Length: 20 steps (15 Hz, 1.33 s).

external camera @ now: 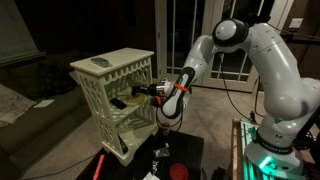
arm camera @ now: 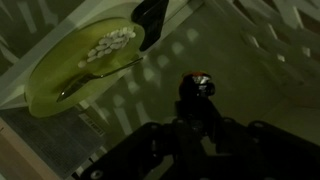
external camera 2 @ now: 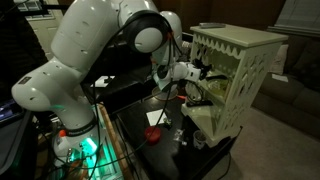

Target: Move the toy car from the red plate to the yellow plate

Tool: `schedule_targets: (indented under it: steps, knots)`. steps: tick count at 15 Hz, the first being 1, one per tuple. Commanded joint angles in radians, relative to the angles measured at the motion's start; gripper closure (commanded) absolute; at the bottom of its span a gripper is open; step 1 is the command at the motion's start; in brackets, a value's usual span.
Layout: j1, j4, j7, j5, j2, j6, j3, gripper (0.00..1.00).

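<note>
Next, my gripper carries the toy car (arm camera: 197, 86) to the left in the wrist view, past the yellow plate's rim and over the yellow plate (arm camera: 70, 80), since it hangs outside that rim.
In the wrist view, the pale yellow plate (arm camera: 70, 80) lies at the upper left on a shelf floor, with small white bits on it. My gripper (arm camera: 197, 112) is shut on the dark toy car (arm camera: 197, 86), which has a red and white spot on top. It holds the car to the right of the plate, clear of its rim. In both exterior views my gripper (external camera: 141, 90) (external camera 2: 205, 72) reaches into the white lattice shelf unit (external camera: 112, 62). The small red plate (external camera 2: 153, 133) lies on the dark table below, with nothing on it.
The shelf unit (external camera 2: 240, 60) has lattice walls close around the gripper and a flat grey object on top (external camera: 101, 63). A long red stick (external camera: 100, 163) lies on the dark table. A dark flat object (arm camera: 152, 18) leans over the yellow plate's far edge.
</note>
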Motion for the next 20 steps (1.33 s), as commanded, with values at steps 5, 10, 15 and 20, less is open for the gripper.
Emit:
schedule_targets:
  steps: [5,10,15,20]
  knots:
    - [0.295,0.169,0.106,0.185,-0.008,-0.090,-0.302,0.94]
    - [0.359,0.221,0.086,0.229,0.024,-0.146,-0.385,0.94]
    - [0.366,0.283,0.084,0.256,0.062,-0.218,-0.421,0.94]
    - [0.371,0.297,0.058,0.253,0.083,-0.313,-0.437,0.94]
